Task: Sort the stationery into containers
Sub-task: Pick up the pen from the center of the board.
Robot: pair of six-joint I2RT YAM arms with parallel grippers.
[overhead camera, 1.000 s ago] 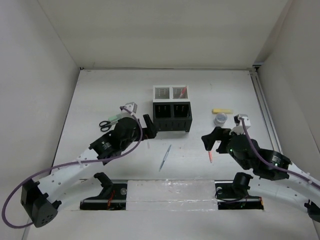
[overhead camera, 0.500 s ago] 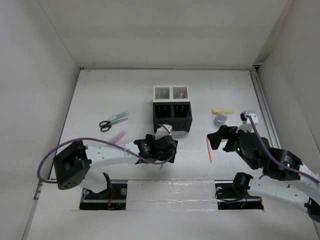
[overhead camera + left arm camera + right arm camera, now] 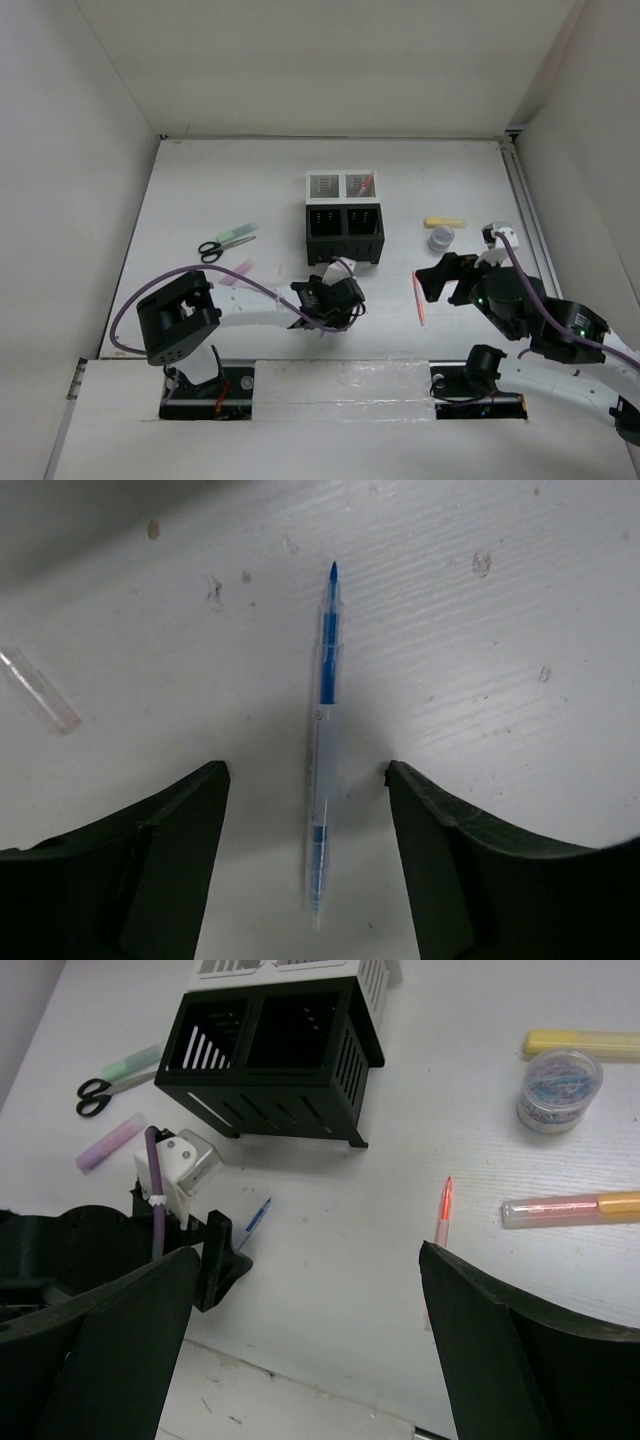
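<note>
My right gripper will next swing to the left in the top view and lower its open fingers around the clear pen cap that lies below.
A clear pen with blue ink (image 3: 322,730) lies on the table between the fingers of my left gripper (image 3: 305,772), which is open; both jaws stand apart from it. From above, the left gripper (image 3: 335,298) sits just in front of the containers (image 3: 343,217), two black slotted bins (image 3: 270,1055) and two white mesh bins (image 3: 340,184). My right gripper (image 3: 308,1255) is open and holds nothing, hovering near a red pen (image 3: 442,1210). Scissors (image 3: 210,249), a green marker (image 3: 237,233) and a pink marker (image 3: 237,272) lie at the left.
A yellow marker (image 3: 580,1042), a round tub of clips (image 3: 560,1075) and an orange-pink marker (image 3: 575,1208) lie right of the bins. A clear pen cap (image 3: 38,690) lies left of the pen. One white bin holds a red item (image 3: 366,182). Walls enclose the table.
My left arm has swung from beside the scissors to the table's middle, over the blue-ink pen, and its jaws have narrowed. My right gripper has shifted slightly right.
</note>
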